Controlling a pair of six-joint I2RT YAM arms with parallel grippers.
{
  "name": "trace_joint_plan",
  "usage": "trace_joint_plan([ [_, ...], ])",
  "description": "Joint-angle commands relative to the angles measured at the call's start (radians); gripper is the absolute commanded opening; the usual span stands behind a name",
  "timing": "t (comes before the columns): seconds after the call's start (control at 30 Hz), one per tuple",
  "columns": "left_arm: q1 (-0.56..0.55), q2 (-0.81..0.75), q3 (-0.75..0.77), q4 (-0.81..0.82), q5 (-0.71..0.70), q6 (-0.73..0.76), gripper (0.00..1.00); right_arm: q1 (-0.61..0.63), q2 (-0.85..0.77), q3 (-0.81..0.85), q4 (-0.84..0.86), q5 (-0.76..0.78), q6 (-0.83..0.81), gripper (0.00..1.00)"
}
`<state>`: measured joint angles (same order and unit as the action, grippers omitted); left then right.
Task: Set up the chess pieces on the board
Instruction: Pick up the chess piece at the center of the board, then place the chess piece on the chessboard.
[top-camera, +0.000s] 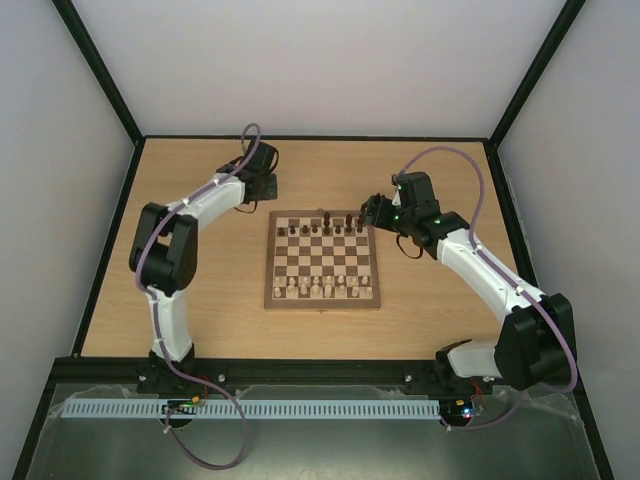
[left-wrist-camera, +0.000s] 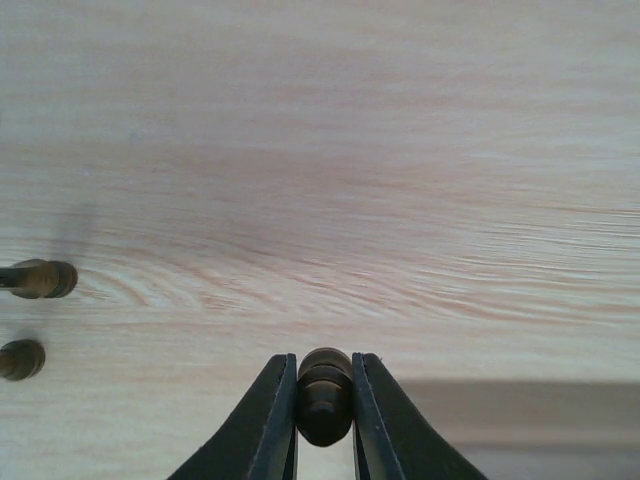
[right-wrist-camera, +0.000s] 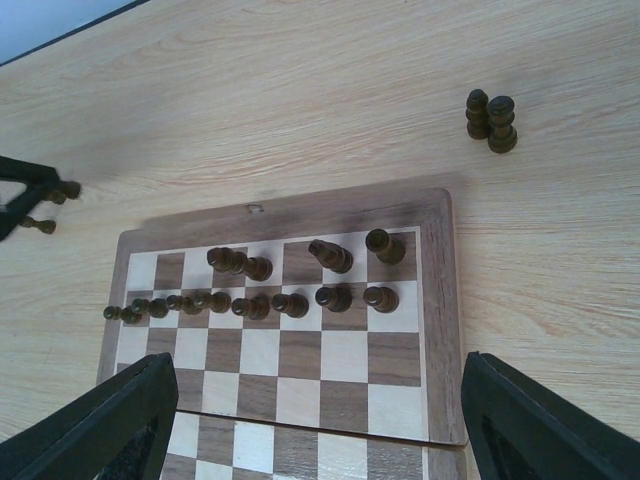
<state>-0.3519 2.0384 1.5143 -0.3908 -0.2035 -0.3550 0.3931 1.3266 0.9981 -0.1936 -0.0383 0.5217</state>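
The left gripper must next bring the dark piece across and down to the empty pale far-row square (top-camera: 305, 221), back of it and to its right in the top view.
The board (top-camera: 322, 300) lies mid-table. A row of dark pawns (right-wrist-camera: 250, 303) and a few dark back-rank pieces (right-wrist-camera: 330, 255) stand on its far rows. My left gripper (left-wrist-camera: 324, 365) is shut on a dark chess piece (left-wrist-camera: 324, 400), low over the table off the board's far left corner (top-camera: 262, 188). Two more dark pieces (left-wrist-camera: 40, 279) stand on the table beside it. My right gripper (right-wrist-camera: 320, 430) is open and empty above the board's far right part (top-camera: 372, 212). Two dark pieces (right-wrist-camera: 490, 120) stand on the table beyond the board's far right corner.
Pale cream pieces (top-camera: 320, 290) fill the board's near rows. The left gripper's fingers (right-wrist-camera: 25, 195) show at the left edge of the right wrist view. Grey walls with black frame posts (top-camera: 100, 70) enclose the wooden table (top-camera: 450, 310).
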Motion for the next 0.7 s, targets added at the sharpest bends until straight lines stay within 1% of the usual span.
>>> trace_joint_plan([
  [0.0,-0.084,-0.16,0.001,-0.069,0.013,-0.004,0.08,0.006,-0.017,-0.02,0.007,-0.01,0.006,0.79],
  [0.2,-0.178,-0.178,0.026,-0.114,0.076,0.004,0.09,0.005,-0.042,-0.019,-0.001,-0.006,0.004,0.79],
  [0.37,-0.25,-0.137,0.058,-0.132,0.075,0.005,0.1,0.006,-0.056,-0.018,-0.004,-0.008,0.003,0.79],
  [0.67,-0.284,-0.047,0.09,-0.137,0.081,0.001,0.1,0.006,-0.072,-0.02,-0.009,-0.008,0.001,0.79],
])
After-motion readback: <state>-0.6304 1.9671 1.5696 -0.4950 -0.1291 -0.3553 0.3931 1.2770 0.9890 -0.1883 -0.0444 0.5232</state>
